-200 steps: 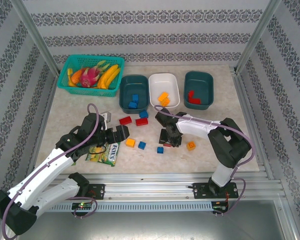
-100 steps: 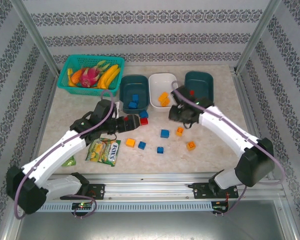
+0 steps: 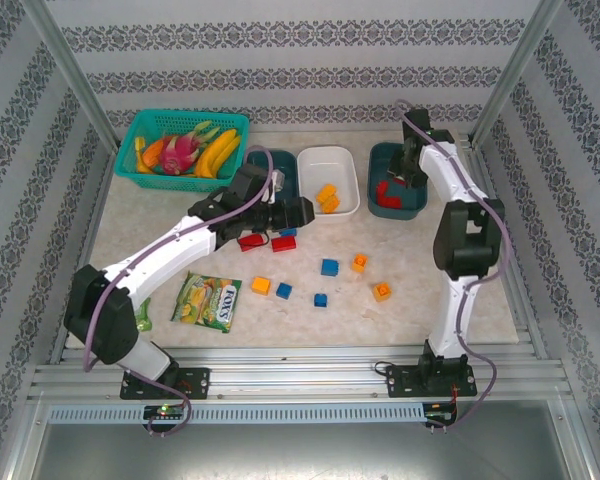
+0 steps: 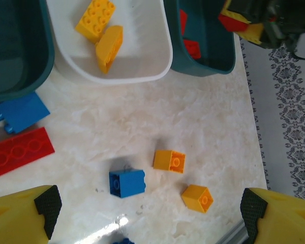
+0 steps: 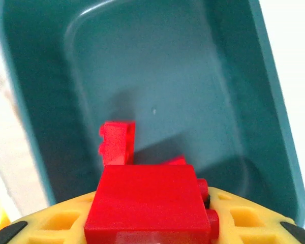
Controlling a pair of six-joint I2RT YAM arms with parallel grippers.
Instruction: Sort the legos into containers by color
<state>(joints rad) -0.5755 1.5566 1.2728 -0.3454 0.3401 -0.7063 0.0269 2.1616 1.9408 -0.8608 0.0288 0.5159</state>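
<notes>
The red lego in my right gripper goes down between the teal tub's sides to the red legos inside next and comes free, since those match.
My right gripper (image 3: 401, 178) hangs over the right teal tub (image 3: 416, 160), shut on a red lego (image 5: 142, 195). More red legos (image 5: 117, 142) lie in that tub (image 5: 193, 76). My left gripper (image 3: 296, 213) stands open and empty above the table in front of the left teal tub (image 3: 256, 162). Its fingers (image 4: 44, 204) frame a blue lego (image 4: 126, 183) and two orange legos (image 4: 169, 161). The white tub (image 3: 309, 168) holds two orange-yellow legos (image 4: 95, 18). Two red legos (image 3: 250, 243) and a blue one (image 3: 288, 231) lie beside the left gripper. Other legos (image 3: 283, 290) are scattered nearer the front.
A green lattice basket (image 3: 140, 170) with toy fruit stands at the back left. A green-yellow candy packet (image 3: 208, 300) lies front left. Metal frame posts and rails (image 3: 300, 375) bound the table. The left arm's white link (image 3: 170, 260) crosses the left half.
The right arm swung from the table's middle to above the right teal tub, carrying the red lego. The left arm reached forward and right, up to the tubs.
</notes>
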